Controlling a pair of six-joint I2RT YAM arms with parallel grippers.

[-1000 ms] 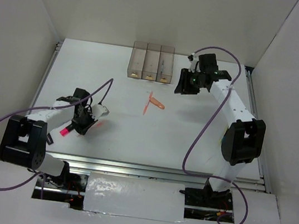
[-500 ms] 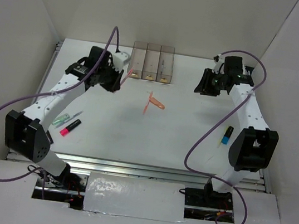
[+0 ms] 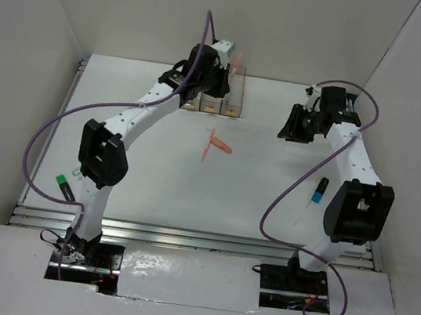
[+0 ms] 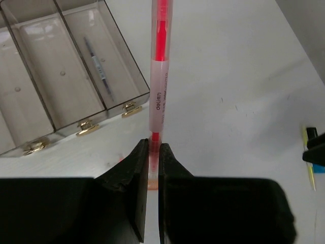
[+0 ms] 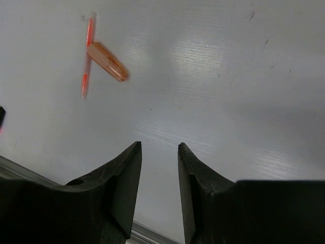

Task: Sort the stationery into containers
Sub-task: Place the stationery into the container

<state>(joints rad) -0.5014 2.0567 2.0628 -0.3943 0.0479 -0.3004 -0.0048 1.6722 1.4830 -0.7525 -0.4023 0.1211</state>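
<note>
A thin dark pen already rests in the end bin (image 3: 236, 92), so my left gripper will go down over that bin and release the pink-red pen there.
My left gripper (image 4: 154, 143) is shut on the lower end of a translucent pink-red pen (image 4: 158, 76), which points straight out from the jaws. In the top view the left gripper (image 3: 229, 61) holds this pen (image 3: 237, 60) in the air by the right end of the containers (image 3: 235, 102). The three joined bins (image 4: 45, 66) lie to its left, and a thin dark pen (image 4: 99, 66) rests in the right one. Two orange-salmon pens (image 3: 216, 144) lie crossed mid-table (image 5: 104, 61). My right gripper (image 5: 159, 146) hangs open over bare table, right of them (image 3: 290, 130).
A blue-tipped marker (image 3: 320, 190) lies beside the right arm, also visible in the left wrist view (image 4: 311, 157). A dark marker with a green end (image 3: 60, 181) sits near the left table edge. White walls enclose the table on three sides.
The left arm has swung from the front left of the table up to the containers, carrying the pink-red pen. The right gripper drifted right and its jaws narrowed slightly.
</note>
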